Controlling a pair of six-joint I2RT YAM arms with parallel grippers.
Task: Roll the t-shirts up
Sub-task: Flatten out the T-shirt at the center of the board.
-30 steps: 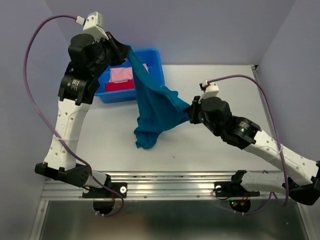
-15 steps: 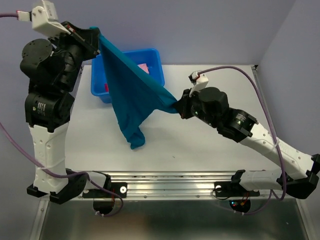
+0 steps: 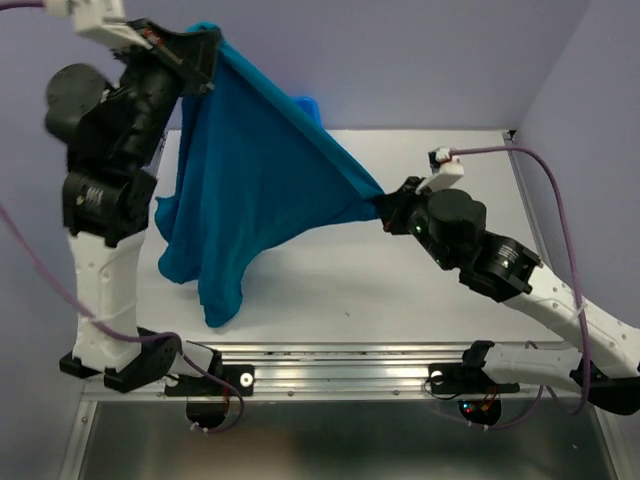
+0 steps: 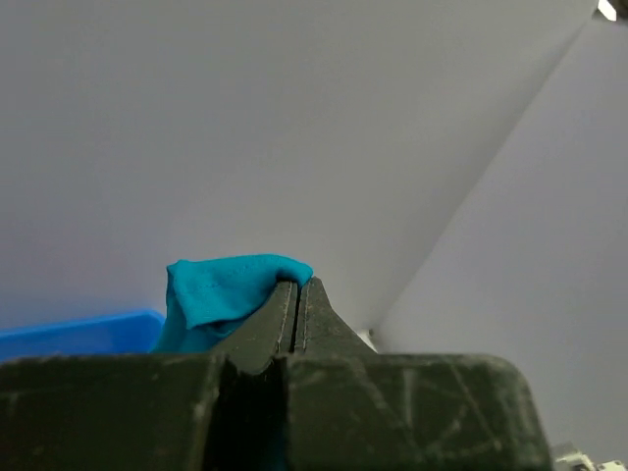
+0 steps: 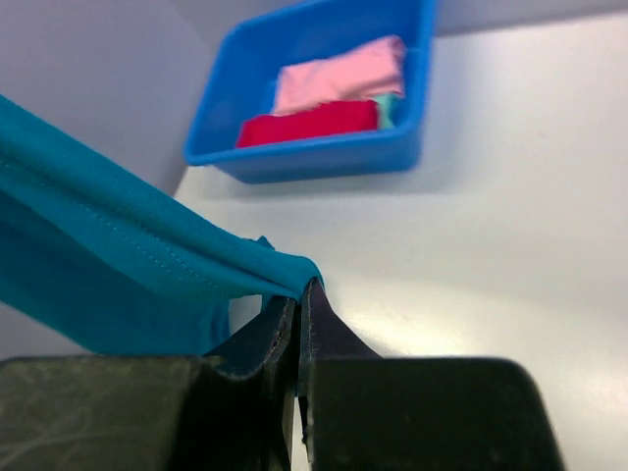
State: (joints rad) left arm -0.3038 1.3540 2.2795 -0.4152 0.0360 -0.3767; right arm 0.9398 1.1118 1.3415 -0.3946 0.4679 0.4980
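Note:
My left gripper needs to move down and to the right in the top view, onto the back tabletop past the tub, and release there, because that part is clear.
The teal-blue t-shirt (image 3: 255,190) hangs spread in the air between both arms, its lower folds drooping to the table at the front left. My left gripper (image 3: 212,45) is shut on one corner of it, raised high at the back left; the cloth shows at the fingertips in the left wrist view (image 4: 221,289). My right gripper (image 3: 385,208) is shut on another corner at mid-table; the taut hem runs to it in the right wrist view (image 5: 147,265). A pink bundle (image 5: 339,74) and a red bundle (image 5: 309,123) lie in the blue tub (image 5: 324,162).
The blue plastic tub (image 3: 308,106) stands at the back of the white table, mostly hidden behind the shirt in the top view. Grey walls enclose the back and sides. A metal rail (image 3: 330,365) runs along the near edge.
The left arm has lifted its corner higher and the right gripper has risen a little. The shirt has opened from a narrow hanging strip into a wide spread sheet.

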